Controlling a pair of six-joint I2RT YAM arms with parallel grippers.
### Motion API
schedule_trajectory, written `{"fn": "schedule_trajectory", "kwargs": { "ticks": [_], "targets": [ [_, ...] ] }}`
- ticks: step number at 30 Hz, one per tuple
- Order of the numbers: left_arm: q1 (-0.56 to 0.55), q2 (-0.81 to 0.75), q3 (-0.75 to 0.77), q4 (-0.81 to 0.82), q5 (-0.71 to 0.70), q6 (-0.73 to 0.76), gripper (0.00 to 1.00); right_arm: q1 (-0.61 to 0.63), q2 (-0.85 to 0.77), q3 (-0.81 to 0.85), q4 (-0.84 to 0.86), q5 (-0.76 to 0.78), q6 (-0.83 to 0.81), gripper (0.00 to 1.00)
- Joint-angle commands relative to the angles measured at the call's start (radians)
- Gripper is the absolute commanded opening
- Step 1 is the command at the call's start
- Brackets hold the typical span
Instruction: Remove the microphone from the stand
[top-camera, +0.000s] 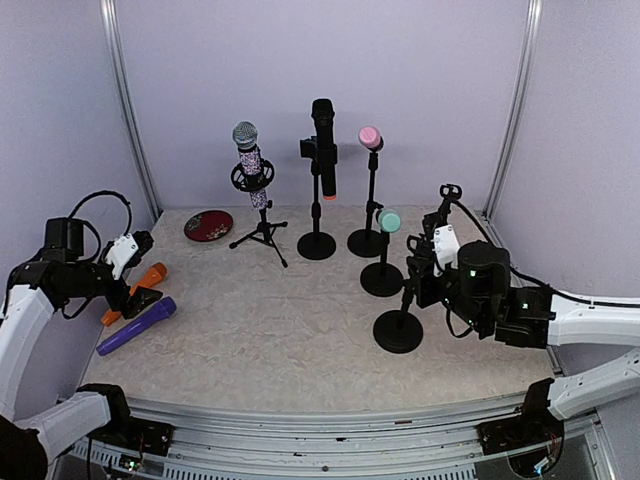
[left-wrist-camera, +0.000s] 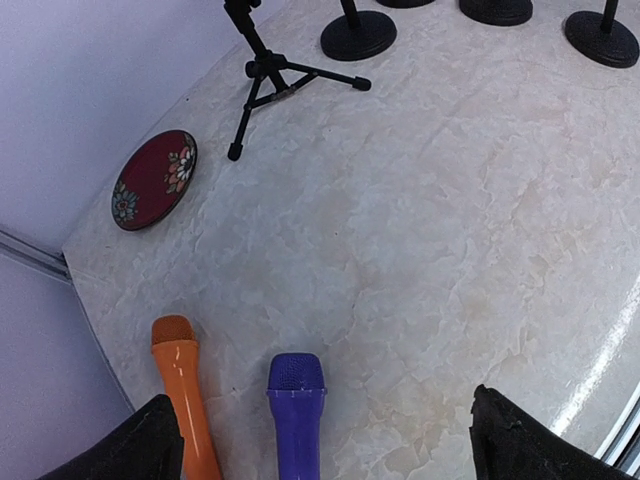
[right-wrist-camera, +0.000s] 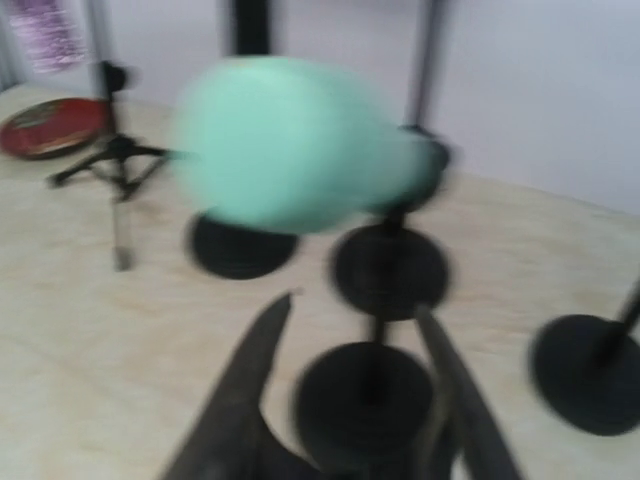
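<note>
Next, my right gripper will carry the near black stand outward and to the right in the top view and release it, since open tabletop lies that way from the gripper.
A teal microphone (top-camera: 389, 220) sits atop a short black stand (top-camera: 381, 278) right of centre. My right gripper (top-camera: 412, 255) is just to its right, lower down than the microphone. In the blurred right wrist view the teal microphone (right-wrist-camera: 290, 140) fills the space just beyond my right gripper (right-wrist-camera: 352, 305). Its fingers stand a narrow gap apart, with a round stand base (right-wrist-camera: 365, 400) showing between them. Whether they touch the microphone I cannot tell. My left gripper (top-camera: 146, 267) is wide open at the far left; in its wrist view the left gripper (left-wrist-camera: 320, 420) hangs over a purple microphone (left-wrist-camera: 296, 410).
Another black stand (top-camera: 398, 330) is nearest the right arm. At the back are a patterned microphone on a tripod (top-camera: 250, 160), a black microphone (top-camera: 322, 140) and a pink one (top-camera: 370, 137), each on a stand. A red plate (top-camera: 208, 225) and an orange microphone (top-camera: 135, 290) lie at the left.
</note>
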Motion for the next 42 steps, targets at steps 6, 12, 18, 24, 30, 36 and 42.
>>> {"fn": "schedule_trajectory", "kwargs": {
  "ticks": [6, 12, 18, 24, 30, 36, 42],
  "targets": [
    [0.002, 0.01, 0.056, 0.035, 0.047, -0.055, 0.98, -0.35, -0.149, -0.136, 0.147, -0.115, -0.194, 0.0],
    [0.002, 0.0, 0.049, 0.042, 0.042, -0.052, 0.98, -0.53, -0.067, -0.123, 0.264, -0.161, -0.216, 0.0],
    [0.001, -0.004, 0.045, 0.047, 0.043, -0.052, 0.98, -0.585, 0.087, -0.087, 0.354, -0.143, -0.226, 0.0],
    [0.0, 0.003, 0.038, 0.054, 0.043, -0.057, 0.99, -0.607, 0.164, -0.095, 0.485, -0.062, -0.256, 0.0],
    [0.001, -0.004, 0.033, 0.064, 0.037, -0.05, 0.99, -0.613, 0.183, -0.057, 0.482, -0.069, -0.301, 0.15],
    [0.001, -0.015, 0.029, 0.06, 0.045, -0.053, 0.99, -0.614, 0.107, -0.026, 0.362, -0.071, -0.246, 0.99],
    [0.0, -0.01, 0.053, 0.033, 0.047, -0.041, 0.99, -0.613, -0.042, 0.054, 0.191, -0.098, -0.17, 1.0]
  ]
}}
